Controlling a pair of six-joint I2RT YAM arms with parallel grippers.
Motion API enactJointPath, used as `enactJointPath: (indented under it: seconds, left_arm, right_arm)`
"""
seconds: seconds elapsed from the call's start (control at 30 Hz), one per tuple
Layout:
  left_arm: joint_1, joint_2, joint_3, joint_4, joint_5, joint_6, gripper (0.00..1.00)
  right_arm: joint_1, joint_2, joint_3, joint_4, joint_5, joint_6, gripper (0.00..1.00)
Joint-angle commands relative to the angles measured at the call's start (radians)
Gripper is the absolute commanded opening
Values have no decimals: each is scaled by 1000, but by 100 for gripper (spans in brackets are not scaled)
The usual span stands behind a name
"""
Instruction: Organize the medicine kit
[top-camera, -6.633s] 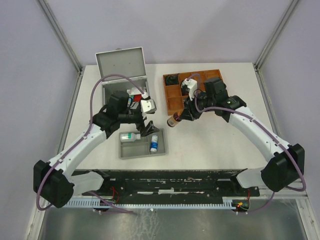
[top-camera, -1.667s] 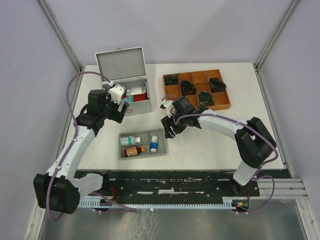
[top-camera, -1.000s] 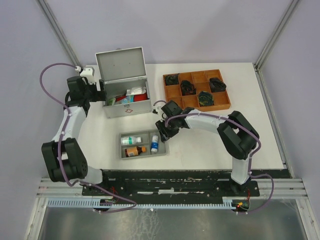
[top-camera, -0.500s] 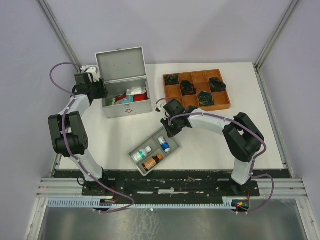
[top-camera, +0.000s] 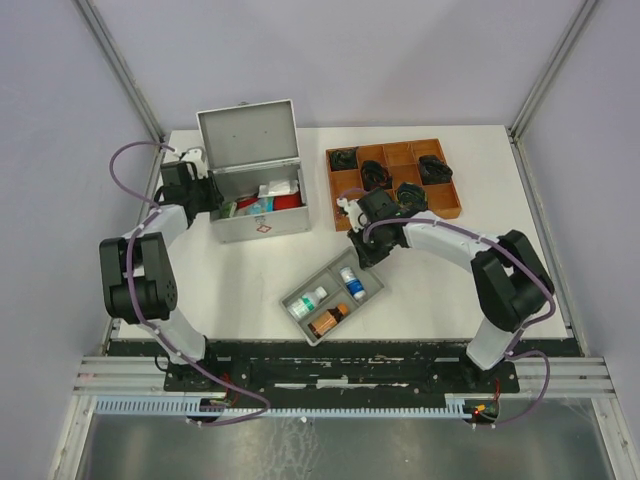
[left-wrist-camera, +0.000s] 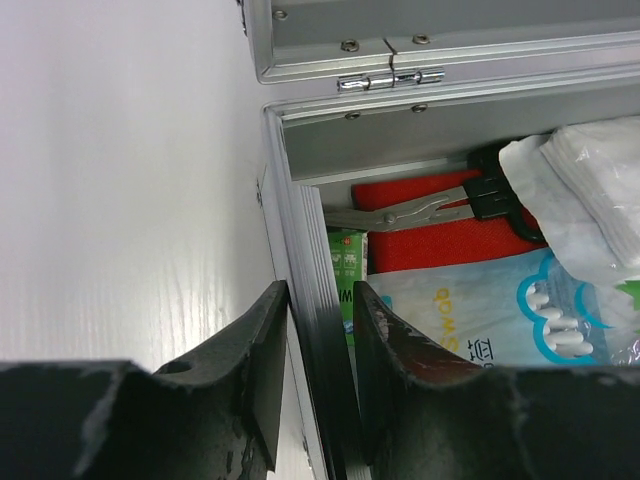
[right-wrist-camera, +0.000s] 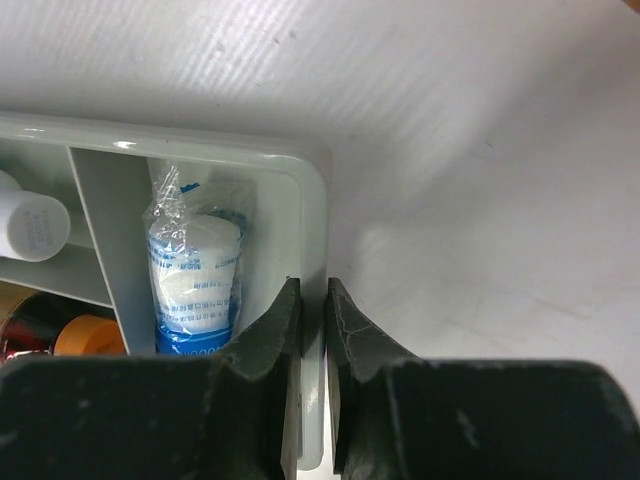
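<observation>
My right gripper draws the grey tray's end to the right in the top view next, then opens, since the grey tray lies close to the medicine kit.
The medicine kit (top-camera: 262, 226) is a silver-grey metal case at the back left with its lid raised. My left gripper (top-camera: 204, 195) is at the case's left end. In the left wrist view it (left-wrist-camera: 320, 290) is shut on the kit's side wall (left-wrist-camera: 298, 220), one finger outside and one inside. A red pouch (left-wrist-camera: 440, 246), metal scissors with black handles (left-wrist-camera: 420, 208) and a blue-and-white packet (left-wrist-camera: 480, 312) lie inside. My right gripper (top-camera: 368, 258) is shut on the end wall of a grey tray (top-camera: 350, 318). The wrist view shows that gripper (right-wrist-camera: 312, 285) pinching the rim (right-wrist-camera: 310, 200) beside a wrapped blue-and-white bottle (right-wrist-camera: 198, 275).
The grey tray lies diagonally near the table's middle and holds a white bottle (top-camera: 310, 299), a brown bottle (top-camera: 328, 320) and the blue-and-white one (top-camera: 352, 283). A brown wooden compartment tray (top-camera: 392, 157) with black items stands at the back right, just behind my right arm.
The grey tray has slid to the right with my right gripper and turned diagonal. The medicine kit has shifted slightly right, and my left gripper has closed on its side wall.
</observation>
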Motion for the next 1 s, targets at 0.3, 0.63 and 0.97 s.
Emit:
enactJointPath:
  seconds: [0.3, 0.63, 0.97]
  left_arm:
    - [-49, -282, -226, -124, 95, 18, 51]
    - [-97, -455, -322, -223, 236, 62, 65]
    - [-124, -506, -325, -294, 406, 99, 63]
  right_arm:
    - [-156, -226, -24, -74, -109, -104, 0]
    - [-228, -259, -24, -148, -199, -176, 1]
    - [-319, -181, -73, -88, -282, -96, 1]
